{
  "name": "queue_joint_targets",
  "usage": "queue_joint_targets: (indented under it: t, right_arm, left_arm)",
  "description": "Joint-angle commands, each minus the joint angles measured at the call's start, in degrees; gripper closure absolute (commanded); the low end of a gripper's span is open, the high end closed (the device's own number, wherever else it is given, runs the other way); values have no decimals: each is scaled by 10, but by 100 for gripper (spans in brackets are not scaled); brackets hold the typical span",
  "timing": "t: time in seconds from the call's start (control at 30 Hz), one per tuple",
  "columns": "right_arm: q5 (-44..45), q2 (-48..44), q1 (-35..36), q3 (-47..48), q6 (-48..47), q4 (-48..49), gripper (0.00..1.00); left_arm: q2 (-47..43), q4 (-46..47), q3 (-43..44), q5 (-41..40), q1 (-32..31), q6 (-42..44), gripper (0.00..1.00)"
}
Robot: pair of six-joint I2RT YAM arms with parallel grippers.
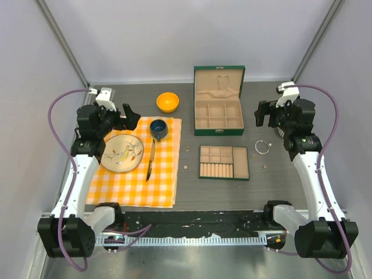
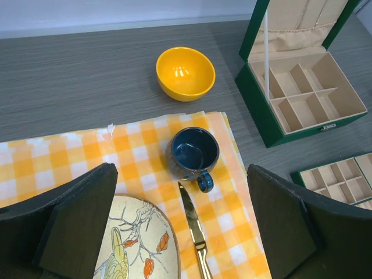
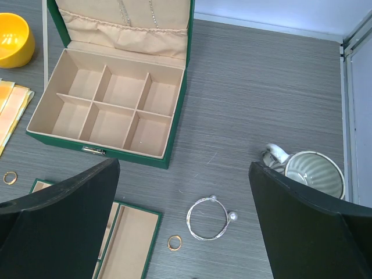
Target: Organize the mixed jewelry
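The thin bracelet is bare at its rim nearest the tray, away from its pearl ends. My right gripper should move down and back onto that rim.
The mixed jewelry lies loose on the grey table. A thin silvery hoop bracelet [image 1: 263, 147] with two pearl ends [image 3: 232, 217] rests right of the green compartment tray [image 1: 224, 178]. A small gold ring [image 3: 175, 243] lies beside the tray's corner, and another gold ring [image 3: 10, 177] lies further left. Tiny pale pieces [image 1: 185, 168] dot the table left of the tray. My right gripper [image 3: 183, 164] hovers open above the bracelet, holding nothing. Over the checked cloth, my left gripper [image 2: 181, 168] is open and empty.
An open green jewelry box [image 1: 218, 131] with bare compartments stands behind the tray. A yellow bowl [image 1: 167, 102], a blue cup [image 1: 158, 128], a painted plate [image 1: 122, 153] and a knife [image 1: 150, 160] sit at the left. A striped mug [image 3: 311, 174] stands by the right arm.
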Motion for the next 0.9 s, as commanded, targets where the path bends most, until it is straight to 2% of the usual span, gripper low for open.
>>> queue_joint_targets:
  t: [0.0,0.47,0.7,0.73,0.87]
  right_arm:
    - [1,-12,0,3,2,28,0]
    - [3,16,-1,22,-13,-2,0]
    - [93,71,-1,45,-47,-53,1]
    - [100,83,-1,48,-53,-60,4]
    - [102,102,-1,34,-72,-83,5]
  left_arm:
    - [-14,17,1,-1,3,-2,0]
    - [-17,18,-6,2,4,1,0]
    - [-13,18,-7,22,3,1,0]
    - [-11,18,-7,26,3,1,0]
    - [-5,18,-10,45,3,1,0]
